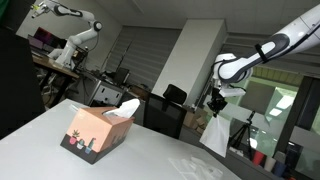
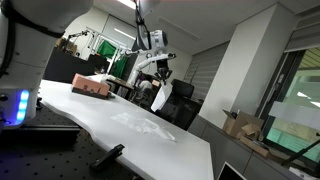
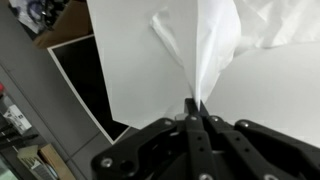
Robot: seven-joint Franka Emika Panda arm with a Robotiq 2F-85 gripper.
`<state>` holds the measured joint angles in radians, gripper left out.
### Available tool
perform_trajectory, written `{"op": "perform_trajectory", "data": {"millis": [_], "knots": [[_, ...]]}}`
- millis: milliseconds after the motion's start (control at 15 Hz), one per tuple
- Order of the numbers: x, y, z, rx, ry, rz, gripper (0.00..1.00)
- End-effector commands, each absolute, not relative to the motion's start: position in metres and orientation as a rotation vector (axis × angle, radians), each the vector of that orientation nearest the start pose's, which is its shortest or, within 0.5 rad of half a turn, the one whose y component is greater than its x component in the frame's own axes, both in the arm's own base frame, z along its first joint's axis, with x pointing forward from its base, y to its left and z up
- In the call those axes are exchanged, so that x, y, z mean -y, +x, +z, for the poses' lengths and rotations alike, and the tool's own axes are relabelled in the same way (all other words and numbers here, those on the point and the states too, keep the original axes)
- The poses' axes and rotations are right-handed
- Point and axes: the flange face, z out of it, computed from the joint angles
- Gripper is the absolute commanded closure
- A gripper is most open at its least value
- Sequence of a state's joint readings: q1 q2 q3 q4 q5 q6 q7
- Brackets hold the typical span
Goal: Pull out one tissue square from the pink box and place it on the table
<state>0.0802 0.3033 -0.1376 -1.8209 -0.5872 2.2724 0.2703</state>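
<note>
My gripper should next move down toward the tissues spread on the tabletop and release the square there, because the tissue square [image 1: 214, 134] still hangs high above the table.
My gripper [image 1: 215, 103] is shut on a white tissue square [image 1: 214, 134], which hangs limp below it, high above the far edge of the table [image 1: 160, 150]. In the wrist view the fingers [image 3: 195, 110] pinch a bunched corner of the tissue [image 3: 215, 50]. It also shows in an exterior view [image 2: 160, 97] under the gripper [image 2: 161, 76]. The pink box [image 1: 98, 129] stands on the table, well away from the gripper, with another tissue [image 1: 126, 110] sticking out of its top. The box also appears far off in an exterior view [image 2: 91, 86].
Black office chairs [image 1: 170, 108] stand beyond the table's far edge. A second robot arm [image 1: 70, 25] and cluttered desks are at the back. A blue-lit device [image 2: 14, 105] sits beside the table. Cardboard boxes [image 2: 243, 124] sit on a low cabinet.
</note>
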Motion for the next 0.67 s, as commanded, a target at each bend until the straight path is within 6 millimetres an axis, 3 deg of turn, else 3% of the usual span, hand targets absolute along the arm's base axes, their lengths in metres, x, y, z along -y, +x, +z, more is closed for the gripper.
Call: {"op": "perform_trajectory", "data": {"millis": [0,200,333,600], "knots": [[0.042,0.657,0.382,0.023,-3.816,-0.195,1.00],[0.025,0.657,0.357,0.083,-3.974,0.000,1.00],[0.006,0.661,0.329,0.177,-4.073,0.111,1.00],[-0.046,0.669,0.261,0.595,-4.222,0.250,1.00]]}}
